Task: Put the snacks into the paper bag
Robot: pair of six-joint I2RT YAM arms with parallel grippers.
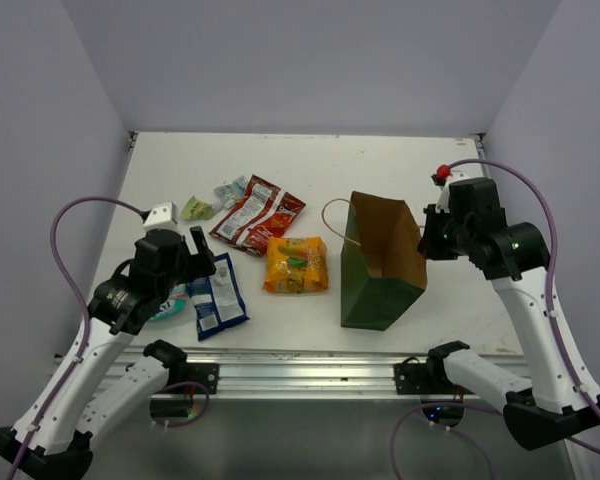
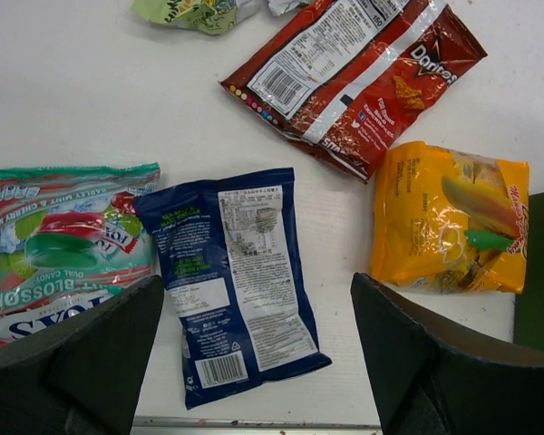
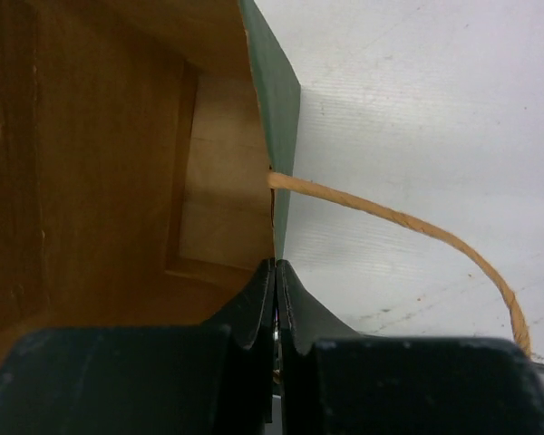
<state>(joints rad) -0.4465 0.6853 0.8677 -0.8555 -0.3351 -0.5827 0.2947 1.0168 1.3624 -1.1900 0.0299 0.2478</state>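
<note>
I should next lower my left gripper with its fingers open onto the middle of the dark blue packet (image 1: 218,296) (image 2: 231,272), because the packet lies flat below, between those fingers.
The paper bag (image 1: 380,265) stands upright and open, right of centre. My right gripper (image 1: 427,243) is shut on the rim of its right wall; in the right wrist view the jaws (image 3: 275,272) pinch the green edge beside the brown inside (image 3: 118,163). My left gripper (image 1: 195,262) is open and hovers over the dark blue packet (image 2: 231,272), fingers on either side and apart from it. The teal packet (image 2: 63,236) lies to its left. The orange-yellow packet (image 2: 449,217), red-and-white packet (image 2: 354,72) and light green packet (image 2: 186,11) lie beyond.
A pale blue-silver packet (image 1: 230,190) lies by the light green one (image 1: 196,207). A tan loop handle (image 3: 408,222) hangs outside the bag's right wall, and another (image 1: 332,215) is on its left. The table's front edge (image 2: 254,422) is just below the blue packet.
</note>
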